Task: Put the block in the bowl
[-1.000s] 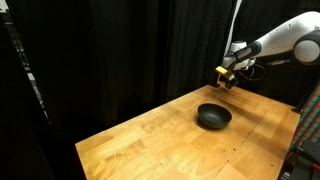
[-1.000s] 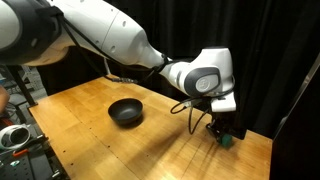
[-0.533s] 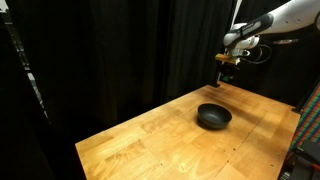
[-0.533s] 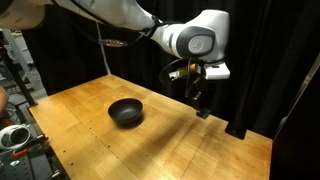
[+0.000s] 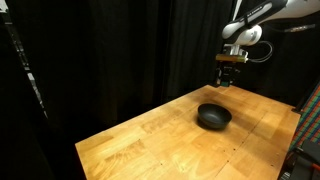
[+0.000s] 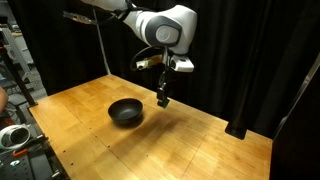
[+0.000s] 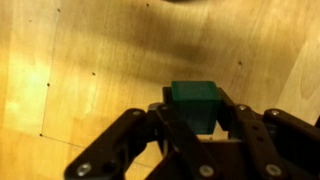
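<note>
The teal-green block is still hanging beside the black bowl, so the gripper will move across next and then lower the block over the bowl's open inside (image 5: 213, 115).
My gripper (image 7: 194, 118) is shut on the small teal-green block (image 7: 194, 104), which shows clearly between the black fingers in the wrist view. In both exterior views the gripper (image 5: 227, 80) (image 6: 162, 99) hangs well above the wooden table, up and to the side of the black bowl (image 5: 213, 116) (image 6: 125, 111). The block is barely visible at the fingertips in an exterior view (image 6: 162, 102). The bowl stands upright and looks empty. Its dark rim just shows at the top edge of the wrist view (image 7: 182, 3).
The wooden table (image 5: 180, 145) (image 6: 150, 150) is backed by black curtains. Its edges drop off at the front and sides. A white object (image 6: 12, 135) lies off the table's corner near some equipment.
The arm has lifted the block up off the table near the far edge and carried it higher and toward the bowl. The bowl has not moved.
</note>
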Robot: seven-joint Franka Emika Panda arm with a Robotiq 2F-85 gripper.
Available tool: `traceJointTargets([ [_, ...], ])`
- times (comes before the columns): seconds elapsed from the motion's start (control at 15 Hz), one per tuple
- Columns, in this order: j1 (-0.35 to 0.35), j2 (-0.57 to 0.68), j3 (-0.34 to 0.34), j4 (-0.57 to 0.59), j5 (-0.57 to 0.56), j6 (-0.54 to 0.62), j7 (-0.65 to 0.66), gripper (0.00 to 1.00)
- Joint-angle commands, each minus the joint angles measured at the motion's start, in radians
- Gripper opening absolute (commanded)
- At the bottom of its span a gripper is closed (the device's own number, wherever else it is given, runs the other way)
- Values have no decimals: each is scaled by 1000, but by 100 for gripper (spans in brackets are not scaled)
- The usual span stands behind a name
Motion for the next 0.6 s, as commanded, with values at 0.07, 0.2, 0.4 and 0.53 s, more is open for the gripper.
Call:
traceJointTargets([
  [0.07, 71, -209, 17, -296, 22, 21, -192, 17],
  [0.2, 105, -269, 23, -392, 20, 28, -246, 17],
  [0.4, 146, -345, 35, -515, 39, 57, -295, 17],
  [0.53, 164, -385, 50, -600, 109, 171, -302, 17],
])
